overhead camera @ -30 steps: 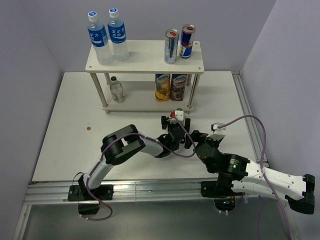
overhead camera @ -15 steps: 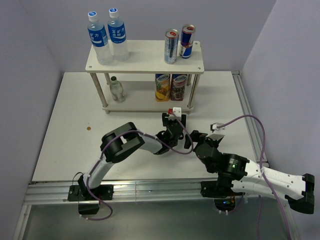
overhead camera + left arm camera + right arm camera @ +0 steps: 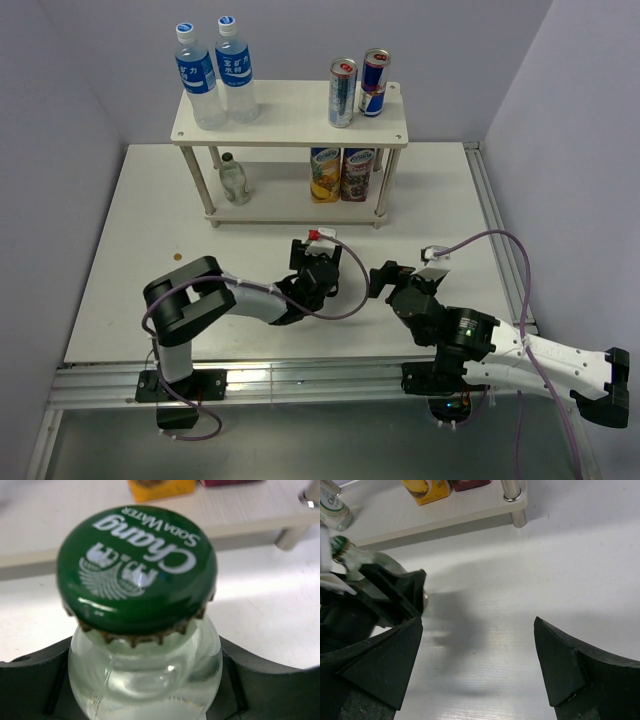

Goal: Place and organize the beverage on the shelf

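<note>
The shelf's lower board is bare beside the small glass bottle, so I will move my left gripper outward and to the left in the top view to that spot to release.
A clear glass soda-water bottle [image 3: 144, 672] with a green crown cap [image 3: 136, 565] sits between the dark fingers [image 3: 267, 680] of my left gripper [image 3: 145, 695], which is shut on its body. From above, the left gripper [image 3: 316, 262] is over the table in front of the shelf [image 3: 290, 118] and hides most of the bottle. The right wrist view shows the bottle [image 3: 351, 556] tilted, cap up. My right gripper [image 3: 384, 276] is just to the right of it, open, with bare table between its fingers [image 3: 382, 662].
The shelf's top board carries two water bottles [image 3: 198, 78] on the left and two cans [image 3: 343, 93] on the right. On the lower board [image 3: 420, 516] stand a small glass bottle [image 3: 233, 179] and two cartons [image 3: 325, 175]. A silver leg [image 3: 513, 500] stands at the front right.
My left gripper has closed on the bottle and moved left and a little toward the near edge with it. The right arm has stayed still.
</note>
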`<state>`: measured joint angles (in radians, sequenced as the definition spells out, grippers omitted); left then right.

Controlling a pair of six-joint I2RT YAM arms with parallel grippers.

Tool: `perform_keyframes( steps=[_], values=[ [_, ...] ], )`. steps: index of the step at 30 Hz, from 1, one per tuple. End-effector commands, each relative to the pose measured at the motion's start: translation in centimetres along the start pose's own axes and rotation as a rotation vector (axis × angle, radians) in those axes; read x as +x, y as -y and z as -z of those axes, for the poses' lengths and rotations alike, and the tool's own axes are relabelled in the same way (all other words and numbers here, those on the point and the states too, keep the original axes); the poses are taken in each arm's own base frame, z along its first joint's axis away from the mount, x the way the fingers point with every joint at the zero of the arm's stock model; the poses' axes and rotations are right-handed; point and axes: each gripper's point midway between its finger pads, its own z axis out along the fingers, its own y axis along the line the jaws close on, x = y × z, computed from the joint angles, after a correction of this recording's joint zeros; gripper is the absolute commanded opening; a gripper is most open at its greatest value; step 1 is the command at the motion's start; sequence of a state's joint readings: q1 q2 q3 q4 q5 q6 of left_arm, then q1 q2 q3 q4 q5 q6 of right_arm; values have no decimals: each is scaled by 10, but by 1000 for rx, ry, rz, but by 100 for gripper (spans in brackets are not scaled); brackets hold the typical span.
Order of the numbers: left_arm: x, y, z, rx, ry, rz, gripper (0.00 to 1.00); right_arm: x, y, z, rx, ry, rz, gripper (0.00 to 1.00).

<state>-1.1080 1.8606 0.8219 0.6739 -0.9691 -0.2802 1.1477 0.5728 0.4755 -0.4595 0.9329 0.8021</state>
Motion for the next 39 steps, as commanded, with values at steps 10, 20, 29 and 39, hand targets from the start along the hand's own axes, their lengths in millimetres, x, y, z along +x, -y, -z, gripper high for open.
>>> perform_keyframes(
  steps=[10, 20, 29, 39],
  values=[
    [-131, -73, -40, -140, 198, 172, 0, -6, -4, 1, -16, 24, -35, 99],
    [-163, -119, -101, -216, 243, 176, 0, -3, -5, 0, -17, 19, -27, 99],
    [-151, -138, -135, -287, 226, 215, 0, -2, -6, -2, -10, 15, -12, 99],
    [-130, -153, -160, -320, 213, 241, 0, 1, -6, -4, 0, 10, 8, 99]
  ],
)
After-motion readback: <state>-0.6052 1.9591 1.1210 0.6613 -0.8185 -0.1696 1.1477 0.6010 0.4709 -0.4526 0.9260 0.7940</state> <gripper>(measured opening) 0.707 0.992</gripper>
